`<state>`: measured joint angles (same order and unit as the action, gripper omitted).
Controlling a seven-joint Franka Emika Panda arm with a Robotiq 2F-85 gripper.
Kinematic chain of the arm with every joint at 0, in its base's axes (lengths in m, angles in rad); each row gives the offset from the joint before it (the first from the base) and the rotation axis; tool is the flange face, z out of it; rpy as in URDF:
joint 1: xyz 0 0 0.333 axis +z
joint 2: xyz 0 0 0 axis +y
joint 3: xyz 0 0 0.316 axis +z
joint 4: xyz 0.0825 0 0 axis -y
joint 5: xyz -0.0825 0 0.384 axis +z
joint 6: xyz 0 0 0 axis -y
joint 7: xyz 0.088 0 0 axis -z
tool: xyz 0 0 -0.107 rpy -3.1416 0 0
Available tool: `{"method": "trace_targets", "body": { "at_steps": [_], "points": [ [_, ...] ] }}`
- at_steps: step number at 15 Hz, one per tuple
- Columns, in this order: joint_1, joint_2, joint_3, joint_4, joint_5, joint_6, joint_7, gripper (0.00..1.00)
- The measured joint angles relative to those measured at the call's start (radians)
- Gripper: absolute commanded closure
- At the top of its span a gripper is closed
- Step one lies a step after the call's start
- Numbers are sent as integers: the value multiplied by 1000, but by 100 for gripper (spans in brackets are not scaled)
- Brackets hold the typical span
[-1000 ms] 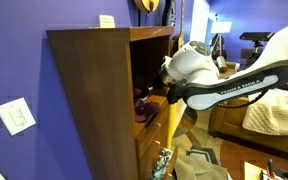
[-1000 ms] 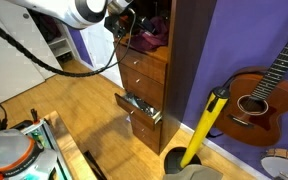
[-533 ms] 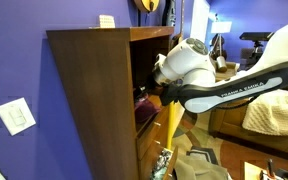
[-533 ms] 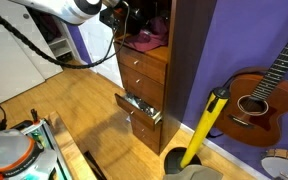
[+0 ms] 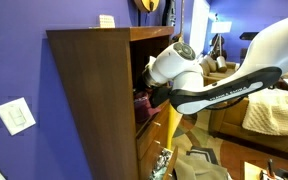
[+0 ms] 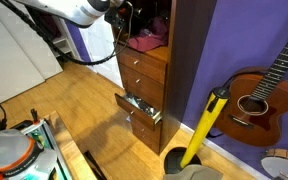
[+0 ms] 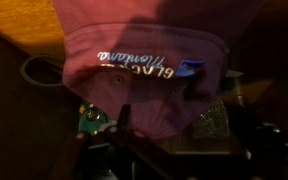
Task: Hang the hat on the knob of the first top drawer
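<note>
I will push my gripper outward into the shelf and down onto the lettered part of the maroon hat, because that part of the hat faces its open fingers.
The maroon hat (image 7: 149,60) with white lettering fills the wrist view. It lies on the open shelf of the tall dark cabinet (image 5: 89,90), where it shows as a dark red lump in both exterior views (image 5: 141,101) (image 6: 150,40). My gripper (image 7: 174,135) has reached into the shelf, its dark fingers spread on either side of the hat's lower edge, and it looks open. In the exterior views the gripper (image 6: 125,22) is mostly hidden by the arm and cabinet. The first top drawer (image 6: 143,62) sits just under the shelf, edge-on and orange-brown in an exterior view (image 5: 147,122).
A lower drawer (image 6: 140,108) is pulled out with clutter in it. A yellow pole (image 6: 206,125) and a guitar (image 6: 256,100) lean against the purple wall beside the cabinet. Cables (image 6: 74,62) hang from the arm. A wall switch (image 5: 16,116) is on the wall.
The arm has moved further into the cabinet shelf toward the hat. The hat has not visibly moved.
</note>
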<state>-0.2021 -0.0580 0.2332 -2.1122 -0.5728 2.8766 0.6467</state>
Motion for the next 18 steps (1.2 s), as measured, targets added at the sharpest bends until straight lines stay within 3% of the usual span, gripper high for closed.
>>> {"method": "trace_targets", "body": {
  "at_steps": [2,3,8,13,15,18],
  "points": [
    [2,28,7,20,-26,0,34,1],
    [3,40,9,28,-42,0,53,18],
    [4,95,10,68,-126,0,131,56],
    [6,126,11,77,-125,3,135,94],
    [6,125,11,69,-100,9,113,100],
    [5,109,15,35,-5,33,29,99]
  ]
}}
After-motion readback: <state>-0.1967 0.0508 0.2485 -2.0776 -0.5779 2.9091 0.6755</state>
